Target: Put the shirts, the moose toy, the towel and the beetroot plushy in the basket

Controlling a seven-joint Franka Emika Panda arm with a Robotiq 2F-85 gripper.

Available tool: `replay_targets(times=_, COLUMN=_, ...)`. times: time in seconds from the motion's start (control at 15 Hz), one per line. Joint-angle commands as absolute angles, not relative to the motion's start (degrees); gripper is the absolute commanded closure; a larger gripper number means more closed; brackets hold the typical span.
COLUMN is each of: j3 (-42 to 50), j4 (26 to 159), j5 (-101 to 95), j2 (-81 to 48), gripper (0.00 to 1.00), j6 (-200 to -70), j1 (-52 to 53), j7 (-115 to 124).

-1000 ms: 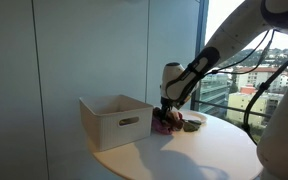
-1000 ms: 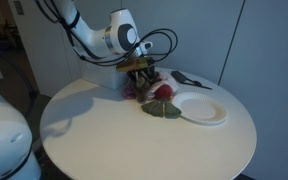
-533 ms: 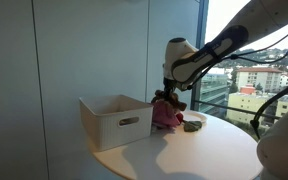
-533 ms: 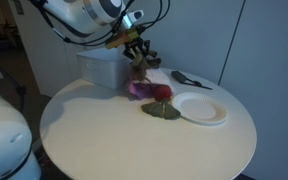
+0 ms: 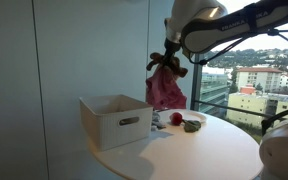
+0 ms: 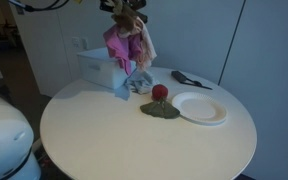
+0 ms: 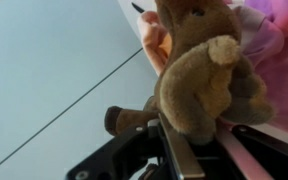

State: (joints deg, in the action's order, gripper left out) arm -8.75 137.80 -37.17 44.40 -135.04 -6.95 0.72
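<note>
I will move my gripper over the opening (image 6: pixel 101 55) next and then lower it inside to open, because the moose toy (image 6: pixel 125 17) and pink shirt hang high, partly past the basket's edge.
My gripper (image 7: pixel 192 138) is shut on the brown moose toy (image 7: pixel 199 70), and a pink shirt (image 7: pixel 272 38) hangs with it. In both exterior views the gripper (image 5: pixel 171 50) is raised high over the table. The moose toy (image 6: pixel 125 17) and the pink shirt (image 5: pixel 165 90) dangle above the white basket (image 5: pixel 116 121) and just beside it. The dark-red beetroot plushy (image 6: pixel 160 93) lies on the table with its green leaves (image 6: pixel 161 111). A blue-grey cloth (image 6: pixel 132 84), perhaps the towel, lies against the basket (image 6: pixel 96 66).
A white plate (image 6: pixel 200 108) lies beside the beetroot plushy. A black object (image 6: pixel 189 79) rests at the far edge of the round white table (image 6: pixel 134 140). A glass wall stands behind the table.
The gripper closed on the moose toy and pink shirt at table level, then rose well above the basket with both. The beetroot plushy stayed on the table.
</note>
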Motion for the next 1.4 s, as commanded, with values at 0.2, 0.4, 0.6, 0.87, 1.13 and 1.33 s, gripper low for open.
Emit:
replay_targets(times=0.2, j3=-14.4, j4=119.0, j5=-39.7, j2=35.2, gripper=0.94, j6=-136.4, j1=-1.3, j7=-7.4)
replay_targets(times=0.4, j3=-13.8, j4=115.0, j5=-40.0, j2=25.9, gripper=0.93, j6=-145.0, j1=0.3, j7=-10.9)
replay_targets(times=0.6, j3=-11.1, j4=114.3, j5=-37.0, j2=16.2, gripper=0.94, j6=-149.6, j1=2.2, j7=-14.7)
replay_targets(times=0.87, j3=-7.2, j4=117.5, j5=-26.5, j2=7.6, gripper=0.94, j6=-151.8, j1=5.7, j7=-22.3)
replay_targets(times=1.13, j3=-6.8, j4=120.7, j5=-12.2, j2=3.0, gripper=0.92, j6=-150.0, j1=7.4, j7=-30.7)
replay_targets(times=1.33, j3=-7.1, j4=120.0, j5=-13.3, j2=3.4, gripper=0.47, j6=-146.5, j1=6.9, j7=-29.3)
